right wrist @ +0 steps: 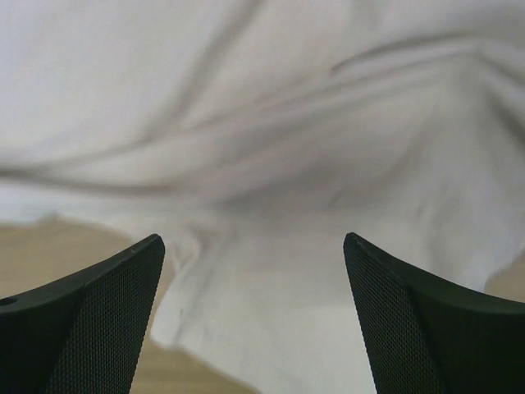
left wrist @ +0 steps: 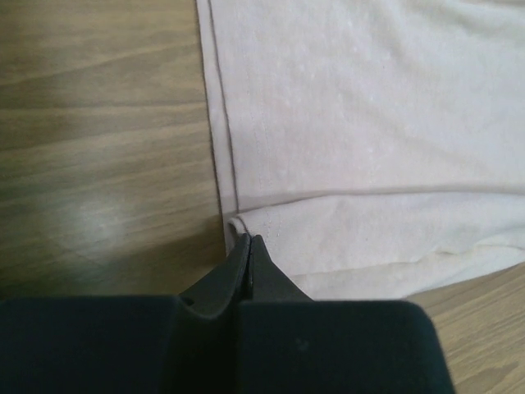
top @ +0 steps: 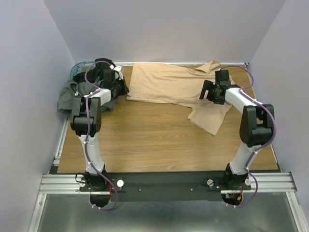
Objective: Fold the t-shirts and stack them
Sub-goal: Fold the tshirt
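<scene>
My right gripper draws back from the wrinkled cloth and lowers onto the corner next. The sleeve's near corner lies flat with bare wood around it.
A tan t-shirt lies spread across the back of the table, its sleeve reaching toward the front right. In the left wrist view the tan t-shirt fills the right side. My left gripper is shut at its hem corner, where the edge curls up between the tips. My left gripper sits at the shirt's left edge. My right gripper hovers over the collar end, open, with wrinkled tan cloth below and nothing between its fingers. Dark t-shirts lie heaped at the far left.
A teal basket stands in the back left corner behind the dark heap. Bare wooden table runs from the shirt to the arm bases. Grey walls close in on both sides and the back.
</scene>
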Tool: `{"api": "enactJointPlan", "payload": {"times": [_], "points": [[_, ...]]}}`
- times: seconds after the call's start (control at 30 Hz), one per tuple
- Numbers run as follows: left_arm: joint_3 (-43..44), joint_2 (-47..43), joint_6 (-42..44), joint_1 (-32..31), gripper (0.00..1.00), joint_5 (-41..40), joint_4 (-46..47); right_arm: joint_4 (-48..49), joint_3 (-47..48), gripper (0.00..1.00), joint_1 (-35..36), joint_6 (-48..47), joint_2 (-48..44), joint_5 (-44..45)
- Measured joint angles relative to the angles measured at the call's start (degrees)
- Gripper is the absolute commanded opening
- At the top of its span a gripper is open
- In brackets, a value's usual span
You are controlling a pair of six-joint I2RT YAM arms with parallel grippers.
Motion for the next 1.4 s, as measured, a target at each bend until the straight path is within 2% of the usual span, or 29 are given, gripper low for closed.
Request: {"api": "enactJointPlan", "payload": {"times": [0.13,0.33,0.53,0.77,1.1,1.37,1.4], "points": [[-2.2,0.0,0.2,0.0,0.0,1.7,0.5,-1.8,-10.1,0.93,4.3,2.3,-10.4,3.5],[-3.1,0.0,0.2,0.0,0.0,3.3,1.3,-6.6,-24.7,0.91,4.2,7.6,-19.7,9.3],[-3.5,0.0,0.2,0.0,0.0,4.6,2.4,-9.8,-32.0,0.83,4.1,12.6,-27.6,11.4],[-3.9,0.0,0.1,0.0,0.0,6.1,3.6,-10.2,-34.1,0.64,4.1,15.0,-28.6,11.4],[-4.3,0.0,0.1,0.0,0.0,6.1,4.0,-10.1,-36.5,0.45,4.1,15.9,-29.0,11.5],[-4.7,-0.1,-0.1,0.0,0.0,6.5,4.4,-8.8,-36.5,0.36,4.1,15.5,-28.4,11.4],[-4.8,-0.2,-0.1,0.0,0.0,6.5,4.4,-8.3,-36.3,0.32,4.1,15.4,-28.1,11.4]]}}
